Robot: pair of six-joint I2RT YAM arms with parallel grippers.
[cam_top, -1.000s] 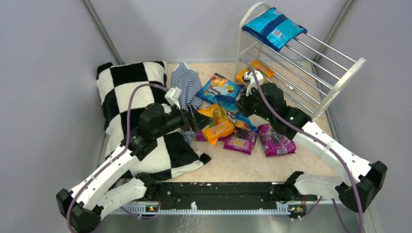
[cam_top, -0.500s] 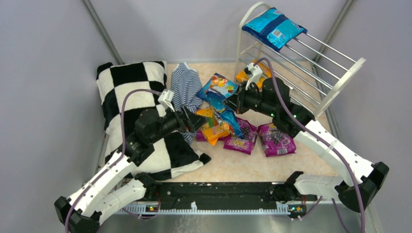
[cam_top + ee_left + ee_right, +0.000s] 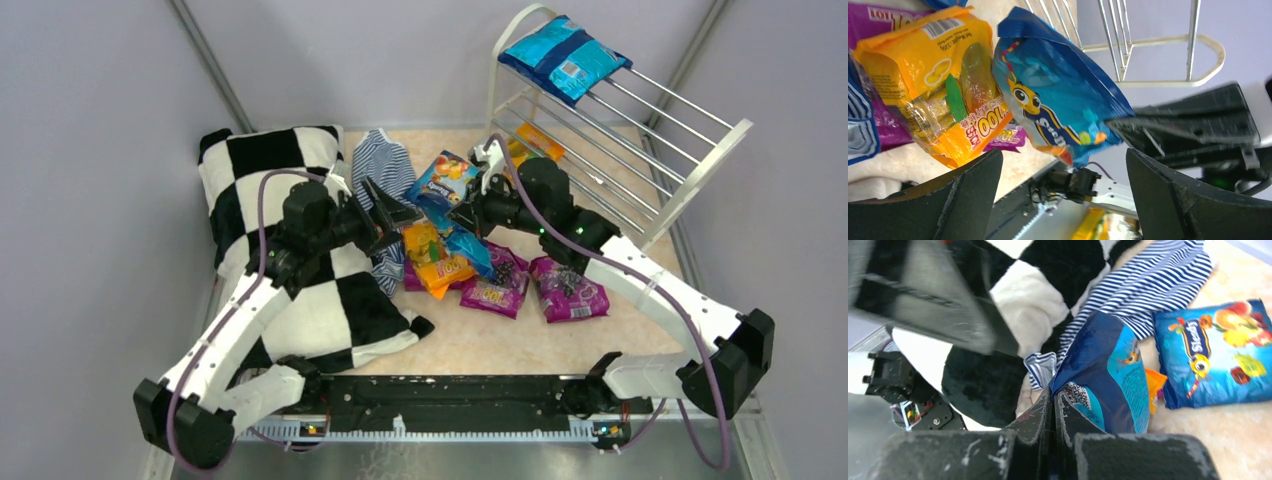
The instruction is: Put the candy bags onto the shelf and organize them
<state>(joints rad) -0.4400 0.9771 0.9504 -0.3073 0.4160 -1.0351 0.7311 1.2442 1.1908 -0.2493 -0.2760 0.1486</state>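
Note:
I will move my left gripper to the right in the top view, onto the loose edge of the held blue bag, because my right gripper is pinching another edge of the bag.
My right gripper (image 3: 466, 214) is shut on the edge of a blue candy bag (image 3: 462, 240) and holds it tilted above the pile; the shut jaws (image 3: 1054, 405) pinch that bag (image 3: 1113, 375). My left gripper (image 3: 387, 213) is open and empty just left of it, facing the held bag (image 3: 1058, 105). An orange bag (image 3: 437, 260), three purple bags (image 3: 495, 291) (image 3: 568, 288) and another blue bag (image 3: 446, 178) lie on the floor. The white shelf (image 3: 700, 150) holds a blue bag (image 3: 563, 57) on top and an orange bag (image 3: 537, 141) lower down.
A checkered pillow (image 3: 285, 250) lies under my left arm. A striped cloth (image 3: 383, 172) lies between the pillow and the bags. Grey walls close in the back and both sides.
My right gripper has moved left and lifted the blue bag off the pile. My left arm has swung toward the back, and its open gripper now sits beside the held bag.

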